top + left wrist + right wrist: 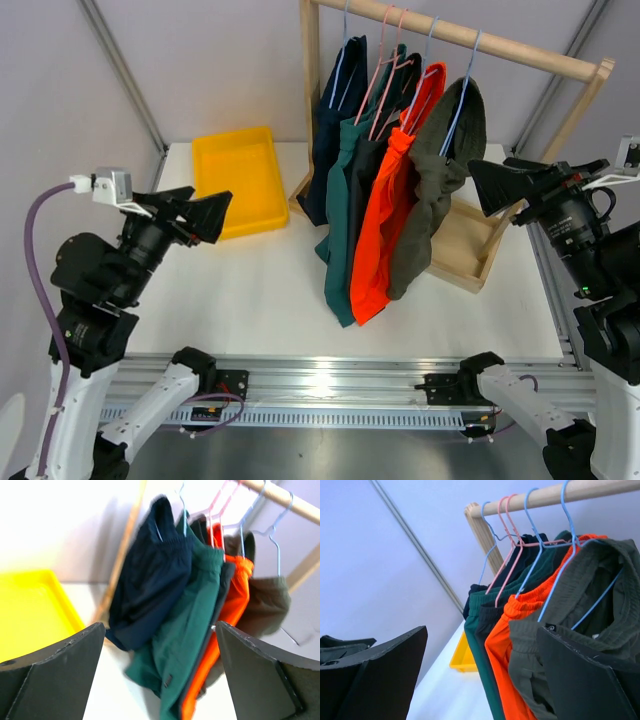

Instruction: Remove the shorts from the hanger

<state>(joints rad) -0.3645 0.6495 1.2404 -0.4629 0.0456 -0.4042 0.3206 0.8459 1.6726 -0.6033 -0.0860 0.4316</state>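
Next, my right gripper turns outward, then moves across onto that wire's near arm (456,118) (561,575), since the olive shorts' blue hanger shows bare wire above the waistband.
Several pairs of shorts hang on wire hangers from the wooden rail (520,50). From left to right they are navy (335,130), teal (345,220), black (372,160), orange (385,230) and olive (430,200). My left gripper (205,215) hovers left of them, open and holding nothing. In its wrist view the left gripper (159,626) frames the teal shorts (185,630) from a distance. My right gripper (490,185) is open just right of the olive pair. In the right wrist view, the right gripper (482,629) has one finger in front of the olive shorts (580,610).
A yellow tray (235,180) lies at the back left of the white table. The rack's wooden base frame (470,250) rests on the table under the shorts, and its upright post (310,70) stands at the rear.
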